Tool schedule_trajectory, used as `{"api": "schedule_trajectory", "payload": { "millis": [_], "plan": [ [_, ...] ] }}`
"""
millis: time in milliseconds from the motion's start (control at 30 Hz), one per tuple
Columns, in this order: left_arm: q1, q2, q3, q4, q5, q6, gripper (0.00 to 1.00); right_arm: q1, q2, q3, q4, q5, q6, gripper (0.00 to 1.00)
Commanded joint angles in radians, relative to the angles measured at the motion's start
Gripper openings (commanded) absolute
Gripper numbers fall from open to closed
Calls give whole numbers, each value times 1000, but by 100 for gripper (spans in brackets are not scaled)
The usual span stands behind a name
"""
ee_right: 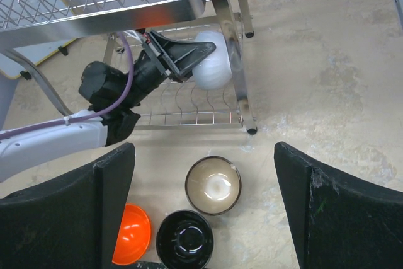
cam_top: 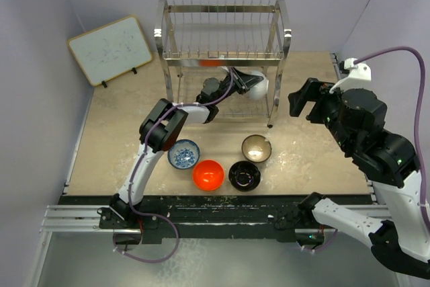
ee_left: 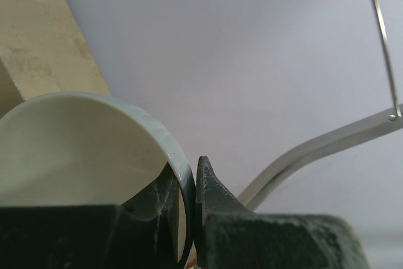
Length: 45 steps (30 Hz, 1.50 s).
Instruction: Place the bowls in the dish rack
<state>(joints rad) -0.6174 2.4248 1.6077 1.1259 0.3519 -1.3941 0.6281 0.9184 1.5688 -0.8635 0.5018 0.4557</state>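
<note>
My left gripper carries the white bowl (cam_top: 258, 87) down next, onto the empty wires of the dish rack's lower grid beside the rack's end legs.
My left gripper (cam_top: 247, 84) reaches into the lower tier of the steel dish rack (cam_top: 222, 35) and is shut on the rim of the white bowl (cam_top: 258, 87), held tilted at the rack's right end. In the left wrist view the fingers pinch the bowl's rim (ee_left: 179, 168). The right wrist view shows that bowl (ee_right: 212, 67) over the lower grid. My right gripper (cam_top: 306, 101) is open and empty, high above the tan-brown bowl (ee_right: 213, 185). The blue-and-white bowl (cam_top: 183, 154), orange-red bowl (cam_top: 208, 175) and black bowl (cam_top: 244, 175) sit on the table in front of the rack.
A white wood-framed board (cam_top: 109, 50) leans against the wall at the back left. Purple walls close in the table on three sides. The rack's right legs (ee_right: 242, 102) stand just behind the tan-brown bowl.
</note>
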Motion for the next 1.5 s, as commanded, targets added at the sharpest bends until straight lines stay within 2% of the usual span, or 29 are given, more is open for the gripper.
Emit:
{"api": "schedule_trajectory", "payload": {
  "millis": [0,200,433,767,933,1100,1200,1467],
  "plan": [
    [1,17,123,88,-17,-23,0,-3,9,26,12,2,-27,93],
    [3,63,165,99,-41,-45,0,-3,11,21,11,2,-31,93],
    [3,118,121,205,-120,-80,0,-2,13,14,11,0,-35,93],
    [6,135,67,237,-158,-139,0,-2,12,0,12,-10,-33,93],
    [15,96,-5,186,-160,-136,13,-2,4,-18,15,-14,-31,94],
    [18,73,-63,123,-159,-145,15,-2,-4,-30,15,-20,-26,94],
    [18,47,-109,87,-169,-136,19,-2,-9,-35,12,-19,-25,94],
    [34,4,-199,67,-195,-131,45,-2,-13,-62,21,-31,-22,95]
  ]
}}
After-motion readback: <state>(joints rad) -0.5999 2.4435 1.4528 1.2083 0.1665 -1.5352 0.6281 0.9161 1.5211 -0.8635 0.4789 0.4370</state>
